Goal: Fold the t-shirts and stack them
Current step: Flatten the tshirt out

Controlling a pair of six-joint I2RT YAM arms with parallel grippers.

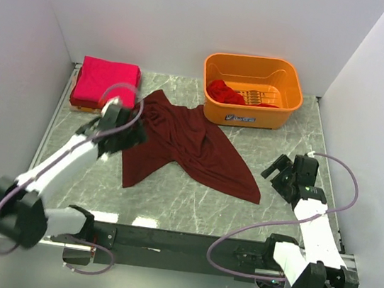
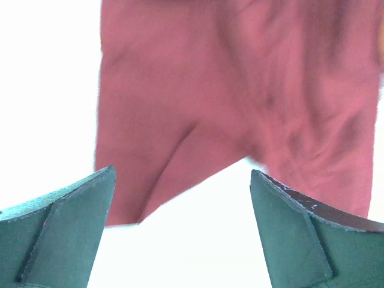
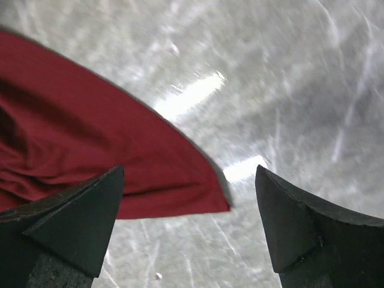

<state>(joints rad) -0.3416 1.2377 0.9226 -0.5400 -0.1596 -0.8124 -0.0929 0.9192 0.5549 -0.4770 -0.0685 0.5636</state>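
My left gripper moves back and down onto the maroon shirt's near corner (image 1: 126,182) (image 2: 123,217) next. The corner lies below the gripper and nearer my base, jutting onto bare marble.
A dark maroon t-shirt (image 1: 184,146) lies crumpled and spread on the table's middle. A folded bright pink-red t-shirt (image 1: 106,82) lies at the back left. A brighter red t-shirt (image 1: 226,91) sits in the orange basket (image 1: 252,89). My left gripper (image 1: 127,137) is open and empty at the maroon shirt's left edge; the left wrist view shows the cloth (image 2: 240,102) ahead of its fingers (image 2: 66,228). My right gripper (image 1: 278,172) is open and empty, just right of the shirt's lower right corner (image 3: 198,192).
White walls close the table on the left, back and right. The grey marble tabletop (image 1: 191,201) lies bare in front of the shirt. A dark rail (image 1: 178,242) runs along the near edge between the arm bases.
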